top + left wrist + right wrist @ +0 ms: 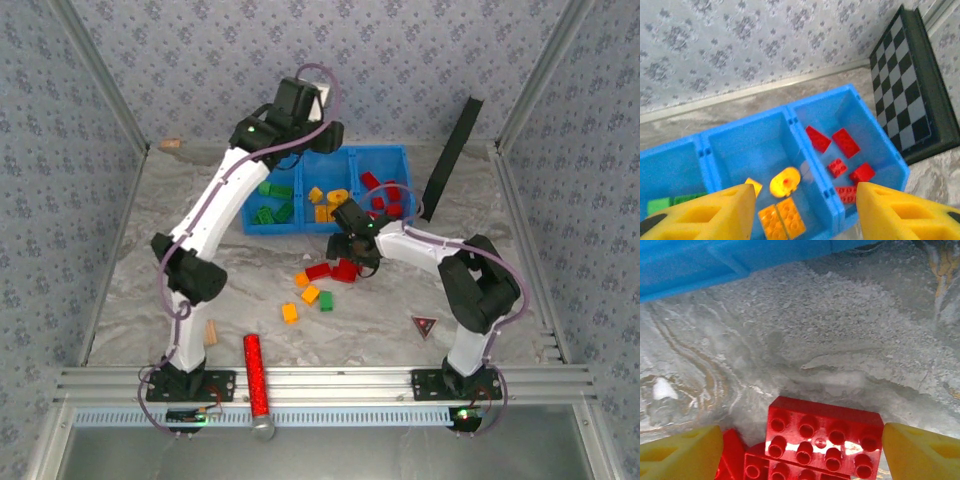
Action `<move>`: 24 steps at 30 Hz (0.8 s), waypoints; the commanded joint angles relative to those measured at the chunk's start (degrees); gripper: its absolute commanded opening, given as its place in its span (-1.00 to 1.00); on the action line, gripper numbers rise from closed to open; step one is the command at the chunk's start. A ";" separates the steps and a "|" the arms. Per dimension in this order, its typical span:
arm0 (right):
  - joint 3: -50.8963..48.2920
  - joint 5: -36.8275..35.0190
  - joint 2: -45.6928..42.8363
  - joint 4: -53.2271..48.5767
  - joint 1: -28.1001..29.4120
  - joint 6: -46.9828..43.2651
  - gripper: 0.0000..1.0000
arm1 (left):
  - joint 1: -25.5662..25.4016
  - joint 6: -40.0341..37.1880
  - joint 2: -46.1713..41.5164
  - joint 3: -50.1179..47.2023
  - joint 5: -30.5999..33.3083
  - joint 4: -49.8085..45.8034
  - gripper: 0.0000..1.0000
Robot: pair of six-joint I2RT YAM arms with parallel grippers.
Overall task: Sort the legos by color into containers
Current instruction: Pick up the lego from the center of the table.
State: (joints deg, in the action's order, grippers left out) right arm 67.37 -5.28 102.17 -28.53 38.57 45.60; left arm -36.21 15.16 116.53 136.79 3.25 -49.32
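Note:
I will next lower my right gripper onto the top red brick [346, 268] [822, 439] just below it and close on the brick's short ends, because the open fingers are on either side of them.
The blue bin [300, 226] stands at the back, split into three containers: green legos [272, 200] on the left, orange and yellow ones [328, 203] in the middle, red ones [384, 192] on the right. My left gripper [322, 135] hovers above the middle compartment [740, 150]; it [805, 200] is open and holds nothing. Below it a blurred yellow rounded piece [785, 181] shows over the orange bricks [782, 220]. My right gripper [352, 262] is low over the table, open [802, 445], its fingers on either side of a red brick [822, 432] lying among other red ones [318, 271].
Loose orange bricks [310, 294] and a green one [326, 301] lie in front of the bin. A red glittery cylinder [253, 372] and a tan wooden block [211, 332] sit near the left base. A black checkered panel [905, 90] leans at the back right.

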 commanded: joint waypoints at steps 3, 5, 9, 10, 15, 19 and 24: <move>2.93 -3.95 2.12 -7.83 0.55 0.25 0.69 | 0.52 -1.71 -7.96 -10.93 -0.17 3.47 0.13; 2.85 -3.73 2.74 -7.98 0.63 0.54 0.69 | 1.40 -1.08 -9.27 -13.25 -0.65 4.00 0.13; 2.76 -2.90 4.46 -7.16 0.76 1.21 0.68 | 2.76 -0.30 -10.48 -14.87 -2.27 3.65 0.13; 2.64 -2.60 4.86 -6.65 0.72 1.49 0.67 | 2.96 -0.35 -10.82 -15.16 -2.28 3.53 0.13; 2.15 -1.27 7.04 -4.19 0.73 2.38 0.60 | 3.51 -0.93 -12.28 -16.59 -1.66 3.45 0.13; 1.45 -0.79 7.92 -3.56 0.56 2.60 0.38 | 4.03 -0.75 -13.20 -18.22 -1.75 3.01 0.13; -1.93 -0.20 6.22 -4.34 0.18 2.41 0.25 | 4.14 -0.27 -15.97 -22.69 -1.25 1.20 0.14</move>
State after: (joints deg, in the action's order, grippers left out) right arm 68.38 -7.75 107.07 -33.10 38.83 47.20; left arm -32.51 14.61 103.90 115.85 2.17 -46.54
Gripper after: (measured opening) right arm 0.638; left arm 0.567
